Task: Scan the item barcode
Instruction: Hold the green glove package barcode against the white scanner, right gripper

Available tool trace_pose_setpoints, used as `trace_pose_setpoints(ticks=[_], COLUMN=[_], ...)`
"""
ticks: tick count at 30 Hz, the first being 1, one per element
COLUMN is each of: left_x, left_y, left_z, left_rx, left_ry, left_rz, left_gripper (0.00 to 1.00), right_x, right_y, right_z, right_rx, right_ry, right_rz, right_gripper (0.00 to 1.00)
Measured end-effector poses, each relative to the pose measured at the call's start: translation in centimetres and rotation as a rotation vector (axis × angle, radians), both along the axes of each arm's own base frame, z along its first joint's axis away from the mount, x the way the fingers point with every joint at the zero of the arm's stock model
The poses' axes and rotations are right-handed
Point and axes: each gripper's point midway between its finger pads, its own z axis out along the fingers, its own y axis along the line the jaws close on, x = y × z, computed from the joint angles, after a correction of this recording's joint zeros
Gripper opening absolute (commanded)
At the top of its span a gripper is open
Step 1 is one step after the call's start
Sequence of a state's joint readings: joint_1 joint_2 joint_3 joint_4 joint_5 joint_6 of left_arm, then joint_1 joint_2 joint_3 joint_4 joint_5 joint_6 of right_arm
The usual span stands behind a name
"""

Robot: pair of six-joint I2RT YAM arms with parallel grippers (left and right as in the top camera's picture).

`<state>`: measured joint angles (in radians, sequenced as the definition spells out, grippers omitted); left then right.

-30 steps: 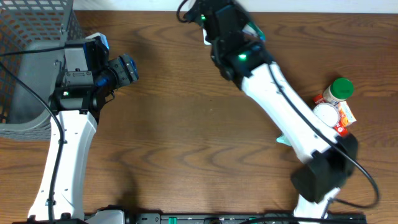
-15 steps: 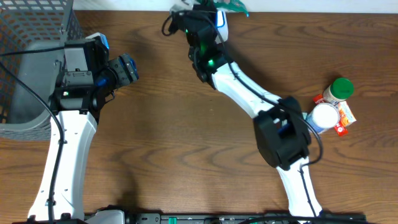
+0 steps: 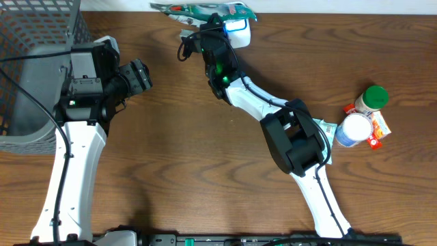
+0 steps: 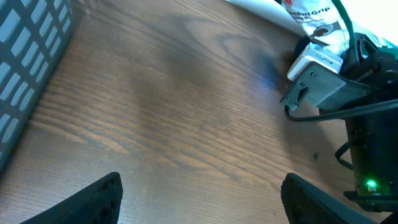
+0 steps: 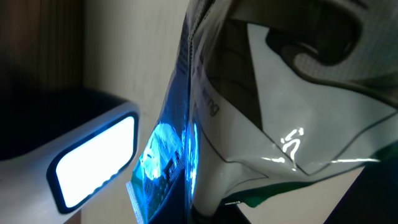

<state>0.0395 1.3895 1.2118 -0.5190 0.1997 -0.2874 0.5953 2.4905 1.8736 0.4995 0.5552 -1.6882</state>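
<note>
Next, I will swing my right gripper toward the green-capped jar and down, and release the pouch point(image 3: 205, 9) on the clear wood to the gripper's right in the overhead view.
The item is a white and green pouch point(image 3: 205, 9) at the table's far edge, and my right gripper point(image 3: 217, 24) is shut on it. Just to its right stands the scanner point(image 3: 237, 30), its window glowing blue-white. In the right wrist view the pouch point(image 5: 280, 93) fills the middle and right of the frame. Blue light falls on its printed edge beside the scanner's lit window point(image 5: 93, 158), and my right gripper point(image 5: 208, 202) pinches the pouch's bottom edge. My left gripper point(image 3: 138, 75) hangs open at the left with nothing in it. Below its spread fingers point(image 4: 93, 199) there is only bare wood.
A grey plastic basket point(image 3: 41, 27) fills the far left corner behind the left arm. At the right edge stand a green-capped jar point(image 3: 373, 98), a white-lidded tub point(image 3: 349, 128) and a red and yellow packet point(image 3: 379, 131). The right arm point(image 3: 273, 109) stretches diagonally across the table.
The right arm has swung left along the far edge, bringing the pouch next to the scanner's lit window. The left arm has stayed still.
</note>
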Motion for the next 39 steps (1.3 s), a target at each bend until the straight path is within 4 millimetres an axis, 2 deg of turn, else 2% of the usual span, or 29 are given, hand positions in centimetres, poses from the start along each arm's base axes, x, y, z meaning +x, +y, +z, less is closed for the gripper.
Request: trace_pose_setpoints(ticks=[8, 18, 32, 39], left_x=[0.0, 0.0, 0.0, 0.0], left_y=[0.0, 0.0, 0.0, 0.0], left_z=[0.0, 0.0, 0.0, 0.0], left_rx=[0.0, 0.0, 0.0, 0.0], left_ry=[0.0, 0.0, 0.0, 0.0], left_rz=[0.0, 0.0, 0.0, 0.0], left_gripper=[0.82, 0.82, 0.82, 0.83], right_x=[0.0, -0.2, -0.2, -0.1], right_y=[0.5, 0.0, -0.3, -0.5], right_z=[-0.1, -1.8, -1.8, -0.9], right_rx=[0.052, 0.166, 0.236, 0.422], right_ry=[0.006, 0.079, 0.077, 0.046], right_rz=[0.025, -0.018, -0.044, -0.076], right_gripper=[0.01, 0.01, 0.01, 0.01])
